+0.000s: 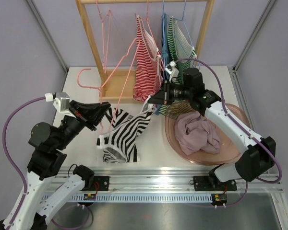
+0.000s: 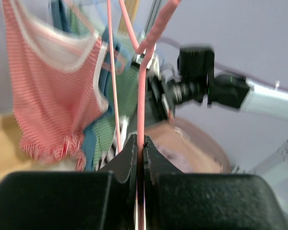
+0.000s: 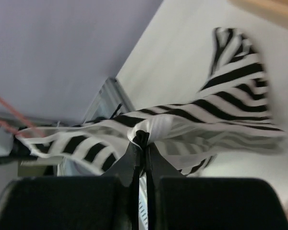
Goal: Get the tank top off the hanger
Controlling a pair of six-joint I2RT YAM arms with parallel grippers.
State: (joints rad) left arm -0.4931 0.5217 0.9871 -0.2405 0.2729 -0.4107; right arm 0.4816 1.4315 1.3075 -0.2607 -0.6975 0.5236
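My right gripper needs to pull the raised fold back over the striped cloth on the tabletop and release it from up there, because the cloth is below my gripper and back from it.
A black-and-white striped tank top (image 1: pixel 125 135) lies partly on the table, one end lifted. It still hangs around a pink wire hanger (image 1: pixel 119 91). My left gripper (image 1: pixel 104 109) is shut on the hanger's wire (image 2: pixel 141 120), which runs up between the jaws. My right gripper (image 1: pixel 152 100) is shut on a bunched fold of the tank top (image 3: pixel 149 130) and holds it up off the table. The striped cloth stretches from the right gripper down towards the left.
A wooden clothes rack (image 1: pixel 149 1) at the back holds a red striped top (image 1: pixel 146 62), blue and green striped tops (image 1: pixel 178 43) and another pink hanger (image 1: pixel 105 21). A pink basin (image 1: pixel 234 115) with mauve cloth (image 1: pixel 199 133) sits at the right.
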